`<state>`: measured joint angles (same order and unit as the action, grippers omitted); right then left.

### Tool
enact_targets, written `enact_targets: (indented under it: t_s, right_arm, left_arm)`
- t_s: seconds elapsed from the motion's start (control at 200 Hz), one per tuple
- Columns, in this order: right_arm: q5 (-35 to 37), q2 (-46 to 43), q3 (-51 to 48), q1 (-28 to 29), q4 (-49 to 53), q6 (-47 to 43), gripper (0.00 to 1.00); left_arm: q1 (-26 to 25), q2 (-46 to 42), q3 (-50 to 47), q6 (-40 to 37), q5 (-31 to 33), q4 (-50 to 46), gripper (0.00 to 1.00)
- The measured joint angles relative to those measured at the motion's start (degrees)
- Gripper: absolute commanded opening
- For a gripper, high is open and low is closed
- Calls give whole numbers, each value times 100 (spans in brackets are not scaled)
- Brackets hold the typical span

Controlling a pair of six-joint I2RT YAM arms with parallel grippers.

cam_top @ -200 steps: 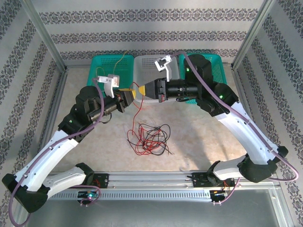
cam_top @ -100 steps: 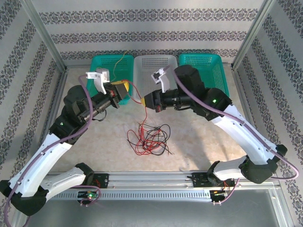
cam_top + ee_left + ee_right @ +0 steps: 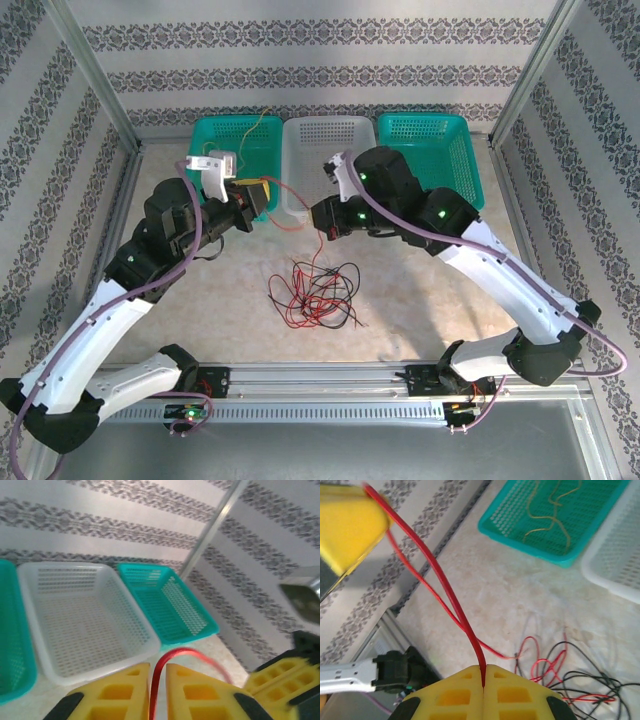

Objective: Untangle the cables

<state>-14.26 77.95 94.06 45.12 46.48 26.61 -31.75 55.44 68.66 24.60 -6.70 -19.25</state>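
I need to swing my right gripper outward past the white basket's front, then release the red cable over the empty teal basket.
A tangle of red and black cables (image 3: 315,290) lies on the table's middle, also seen in the right wrist view (image 3: 570,675). One red cable (image 3: 290,200) rises from it and arcs between both grippers. My right gripper (image 3: 318,215) is shut on this red cable (image 3: 445,590), its yellow jaws (image 3: 484,667) pressed together. My left gripper (image 3: 262,197) hovers by the left teal basket's front. Its jaws (image 3: 158,666) stand slightly apart, with the red cable (image 3: 190,652) running loose through the gap. A yellow cable (image 3: 255,130) lies in the left teal basket (image 3: 550,515).
Three baskets line the back: left teal (image 3: 208,135), white (image 3: 320,125) and right teal (image 3: 430,120). The white basket (image 3: 75,615) and right teal basket (image 3: 170,600) hold nothing. Metal frame posts stand at the sides. A rail (image 3: 320,380) runs along the near edge.
The right gripper has swung down and slightly right with the red cable. The left gripper has shifted up and left, and its jaws have parted a little around the cable.
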Motion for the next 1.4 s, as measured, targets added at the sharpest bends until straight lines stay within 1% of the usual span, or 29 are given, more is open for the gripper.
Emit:
enact_targets:
  t_s: [0.09,0.165,0.245,0.31,0.45,0.58,0.715,0.824,0.859,0.964,1.009,1.019,1.039,1.064,1.114,1.209,1.299,1.399]
  right_arm:
    - [57,-96,63,-378,131,33,0]
    - [162,-131,262,-772,264,63,0]
    - [317,-96,667,-1329,459,92,0]
    - [365,-13,1045,-1814,592,122,0]
    - [363,317,1808,-2852,734,170,0]
    - [262,787,2334,-3589,758,238,0]
    - [229,1488,2887,-4083,780,306,0]
    - [221,2256,3425,-4385,807,350,0]
    - [221,2520,3626,-4457,828,365,5]
    - [203,3580,4690,-4647,1060,446,26]
    - [199,4046,5187,-4693,1193,507,31]
    - [199,4155,5298,-4693,1239,525,34]
    - [203,4308,5466,-4710,1305,509,45]
    - [203,4503,5646,-4728,1386,522,49]
    - [243,4752,5821,-4741,1554,579,51]
    - [245,4839,5685,-4739,1766,634,53]
    - [186,4623,5289,-4739,1722,647,53]
    - [103,4103,4562,-4697,1659,614,53]
  left_arm:
    - [7,-11,-142,20,271,-20,41]
    - [20,0,-275,81,352,-76,47]
    - [28,57,-402,166,382,-133,56]
    - [28,138,-498,282,393,-151,60]
    - [28,319,-654,533,372,-203,62]
    - [28,367,-811,734,289,-214,62]
    - [28,367,-979,892,240,-225,63]
    - [28,358,-1075,955,240,-251,64]
    - [28,354,-1091,957,245,-275,64]
    - [28,313,-1093,944,293,-389,66]
    - [33,286,-1091,922,334,-446,68]
    - [33,278,-1091,907,350,-466,68]
    - [33,267,-1091,905,372,-490,69]
    - [37,249,-1091,887,400,-529,69]
    - [37,216,-1091,883,422,-590,70]
    - [37,144,-1091,896,439,-695,74]
    - [37,74,-1093,973,437,-745,77]
    - [37,22,-1169,1110,426,-737,77]
